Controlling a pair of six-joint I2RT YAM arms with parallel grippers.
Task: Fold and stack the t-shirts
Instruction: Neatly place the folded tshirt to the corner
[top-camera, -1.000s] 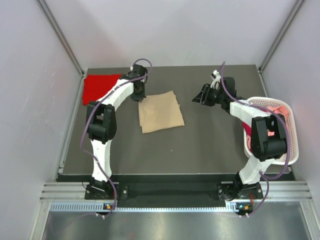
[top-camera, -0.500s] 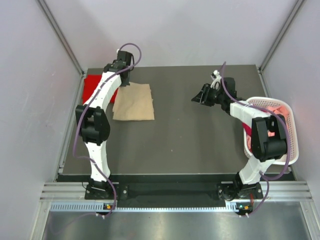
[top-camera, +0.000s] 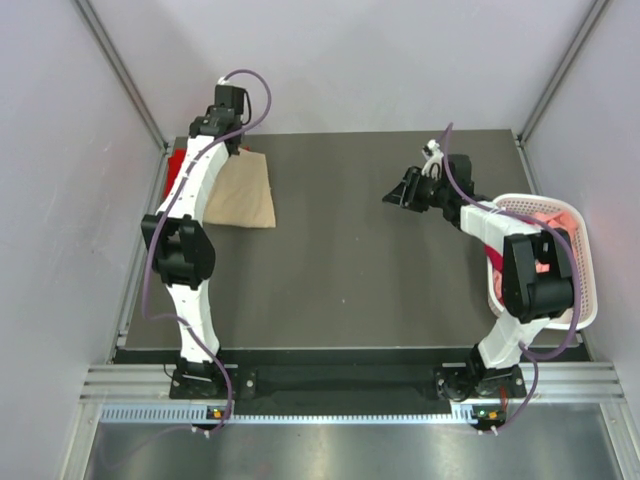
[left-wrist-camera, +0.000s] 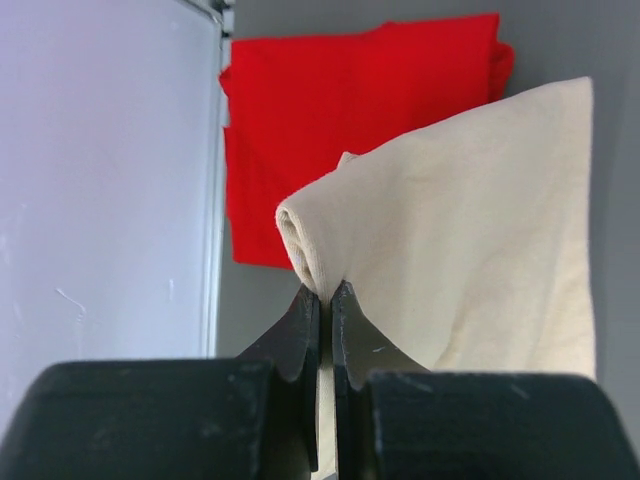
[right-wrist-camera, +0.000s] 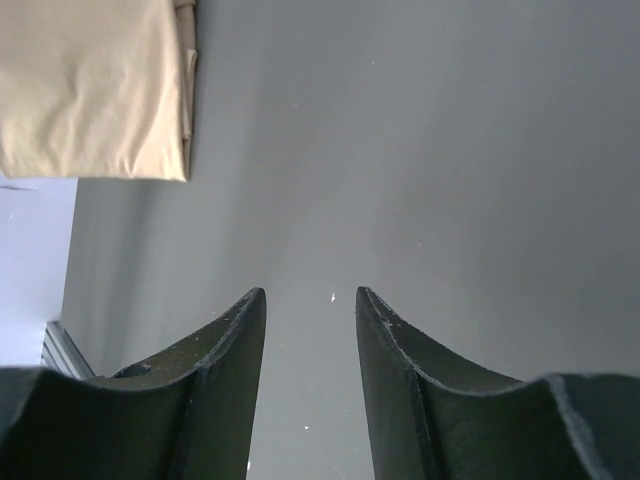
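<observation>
The left gripper should bring the tan t-shirt, which trails beside the red t-shirt (top-camera: 175, 165) (left-wrist-camera: 330, 120), over and down and let it go, because the red t-shirt is below it, left in the top view.
My left gripper (top-camera: 216, 135) (left-wrist-camera: 326, 292) is shut on a corner of the folded tan t-shirt (top-camera: 245, 192) (left-wrist-camera: 470, 250) and holds it at the table's far left, over the folded red t-shirt (top-camera: 175, 165) (left-wrist-camera: 330, 120), which lies flat against the left wall and is mostly covered in the top view. The tan shirt hangs and trails to the right of the red one. My right gripper (top-camera: 394, 198) (right-wrist-camera: 310, 295) is open and empty over bare table just right of the middle; the tan shirt also shows at the upper left of the right wrist view (right-wrist-camera: 95, 85).
A white slotted basket (top-camera: 585, 260) with pink and red cloth (top-camera: 545, 222) inside stands at the right table edge. A grey wall (left-wrist-camera: 100, 180) runs close along the left side. The dark table (top-camera: 380, 270) spans the middle.
My left gripper has carried the tan t-shirt from the table's middle to the far left, onto the red t-shirt. The right arm has stayed still.
</observation>
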